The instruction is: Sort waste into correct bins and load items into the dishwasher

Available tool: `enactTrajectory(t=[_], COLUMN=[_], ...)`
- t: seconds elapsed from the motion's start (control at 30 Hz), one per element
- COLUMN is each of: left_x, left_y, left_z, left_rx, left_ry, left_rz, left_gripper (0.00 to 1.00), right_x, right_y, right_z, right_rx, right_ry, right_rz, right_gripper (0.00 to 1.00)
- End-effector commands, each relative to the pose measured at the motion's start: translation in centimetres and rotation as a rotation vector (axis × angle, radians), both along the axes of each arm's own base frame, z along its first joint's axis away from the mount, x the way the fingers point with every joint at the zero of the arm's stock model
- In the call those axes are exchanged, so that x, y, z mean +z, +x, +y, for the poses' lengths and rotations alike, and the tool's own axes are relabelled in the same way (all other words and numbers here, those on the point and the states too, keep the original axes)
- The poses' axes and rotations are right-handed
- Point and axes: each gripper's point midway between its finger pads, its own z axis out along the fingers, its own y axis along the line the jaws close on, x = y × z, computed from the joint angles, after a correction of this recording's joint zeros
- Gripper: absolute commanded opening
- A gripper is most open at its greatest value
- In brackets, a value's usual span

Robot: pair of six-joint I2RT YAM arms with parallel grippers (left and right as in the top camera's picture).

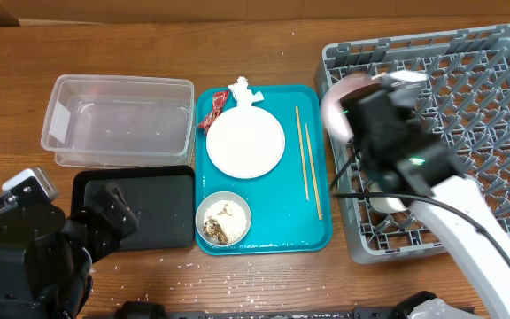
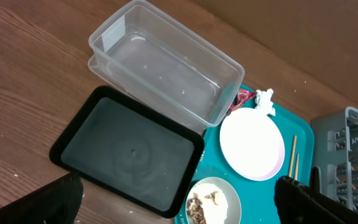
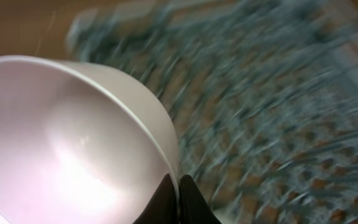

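The bowl hangs at the rack's edge, so my right gripper will next turn, move away from the teal tray and go down onto the rack's middle wires.
My right gripper is shut on the rim of the pinkish-white bowl, holding it over the grey dish rack; the bowl shows blurred in the overhead view. On the teal tray lie the white plate, a pale bowl with food scraps, two chopsticks, a white tissue and a red wrapper. The clear tub and black tray lie to the left. My left gripper is open and empty above the black tray.
The dish rack fills the right of the table, its upright pegs under my right arm. The wooden tabletop shows around the bins. The tub, plate and food bowl show in the left wrist view.
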Motion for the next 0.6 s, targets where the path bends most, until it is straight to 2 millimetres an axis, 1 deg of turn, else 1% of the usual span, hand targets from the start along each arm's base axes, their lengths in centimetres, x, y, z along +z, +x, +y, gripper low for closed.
enactTrajectory(t=[0.0,0.1,0.13,0.17,0.23,0.3,0.4,0.57], left_x=[0.6,0.6,0.6,0.6,0.6,0.6,0.6,0.6], left_y=[0.0,0.0,0.0,0.0,0.0,0.0,0.0,0.0], left_z=[0.3,0.3,0.3,0.3,0.3,0.3,0.3,0.3], left_rx=[0.020,0.020,0.020,0.020,0.020,0.020,0.020,0.020], left_ry=[-0.001,-0.002,-0.001,-0.001,-0.001,-0.001,-0.001,-0.001], left_rz=[-0.022,-0.024,-0.024,-0.024,-0.024,-0.024,-0.024,-0.024], left_gripper=[1.00,1.00,1.00,1.00,1.00,1.00,1.00,1.00], right_x=[4.7,4.5,4.0,3.8,2.2,0.0,-2.7,-5.5], right_y=[-0.1,0.5,0.7,0.7,0.9,1.3,1.9,3.1], right_z=[-7.1,-10.5,-12.7,-13.4,-15.7,-17.2,-18.8,-19.2], right_rx=[-0.324,-0.408,-0.480,-0.503,-0.572,-0.597,-0.627,-0.630], right_ry=[-0.161,-0.234,-0.276,-0.290,-0.336,-0.342,-0.364,-0.397], right_rz=[-0.210,-0.179,-0.161,-0.153,-0.094,-0.021,0.059,0.121], right_gripper=[0.04,0.04,0.04,0.04,0.04,0.04,0.04,0.04])
